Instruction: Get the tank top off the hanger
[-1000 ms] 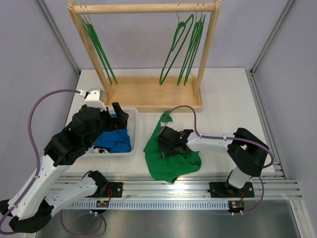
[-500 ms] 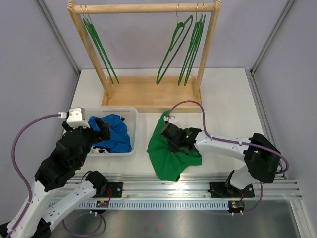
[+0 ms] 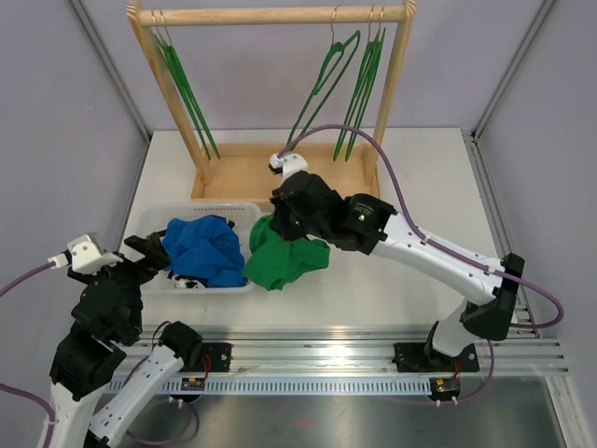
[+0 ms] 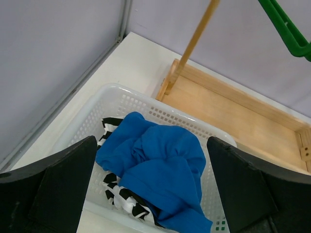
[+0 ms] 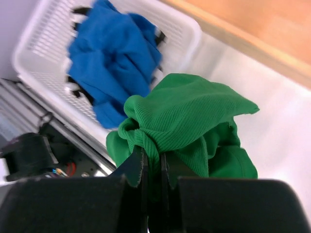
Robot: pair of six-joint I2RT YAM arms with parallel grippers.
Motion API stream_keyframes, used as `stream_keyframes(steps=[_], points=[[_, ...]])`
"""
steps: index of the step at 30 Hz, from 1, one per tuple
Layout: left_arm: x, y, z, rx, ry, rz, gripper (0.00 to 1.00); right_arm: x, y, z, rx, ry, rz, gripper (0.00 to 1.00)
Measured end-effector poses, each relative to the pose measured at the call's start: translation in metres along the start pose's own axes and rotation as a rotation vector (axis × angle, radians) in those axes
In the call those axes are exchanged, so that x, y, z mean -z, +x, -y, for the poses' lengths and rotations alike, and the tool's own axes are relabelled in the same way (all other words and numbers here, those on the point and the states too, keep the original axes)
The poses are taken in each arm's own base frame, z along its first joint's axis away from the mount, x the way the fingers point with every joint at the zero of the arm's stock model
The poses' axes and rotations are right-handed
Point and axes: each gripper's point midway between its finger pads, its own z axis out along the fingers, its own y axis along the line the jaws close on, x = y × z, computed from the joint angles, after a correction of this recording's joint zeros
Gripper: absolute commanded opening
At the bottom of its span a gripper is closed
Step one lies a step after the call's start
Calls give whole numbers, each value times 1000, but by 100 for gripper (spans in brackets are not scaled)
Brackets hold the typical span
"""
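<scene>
The right gripper goes left in the top view next, then down to release the green tank top, as the blue garment (image 3: 202, 252) (image 5: 114, 60) lies below it on that side.
The green tank top (image 3: 280, 259) hangs bunched in the air beside the right end of the white basket, off any hanger. My right gripper (image 3: 291, 224) is shut on it; in the right wrist view the ribbed cloth (image 5: 187, 114) is pinched between the two fingers of the right gripper (image 5: 153, 158). Several empty green hangers (image 3: 328, 84) hang on the wooden rack (image 3: 270, 14). My left gripper (image 3: 154, 254) is pulled back at the near left, open, above the basket's left part. In the left wrist view nothing lies between the left gripper's (image 4: 150, 145) fingers.
The white basket (image 3: 147, 220) holds a blue garment (image 3: 201, 248) over a black-and-white striped one (image 4: 114, 188). The rack's wooden base (image 3: 244, 177) lies right behind the basket. Grey walls close in both sides, and a metal rail (image 3: 326, 350) runs along the near edge.
My right gripper shut on the tank top, lifted it off the table and carried it left and back toward the basket. The left arm drew back out of the basket to the near left.
</scene>
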Motion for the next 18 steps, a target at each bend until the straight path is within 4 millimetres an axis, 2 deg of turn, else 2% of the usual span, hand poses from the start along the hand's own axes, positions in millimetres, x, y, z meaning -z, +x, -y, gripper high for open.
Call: stream_keyframes(steps=[2, 5, 11, 14, 18], points=[[1, 0, -6, 7, -25, 13, 99, 2, -24, -23, 29, -43, 35, 0], [0, 0, -11, 14, -57, 28, 99, 1, -48, -55, 71, -102, 63, 0], [1, -3, -21, 31, -108, 54, 99, -7, -80, -110, 150, -201, 108, 0], [5, -8, -27, 62, -128, 80, 99, -11, -87, -126, 177, -238, 129, 0], [12, -11, -37, 101, -144, 120, 99, -23, -89, -136, 231, -266, 146, 0]])
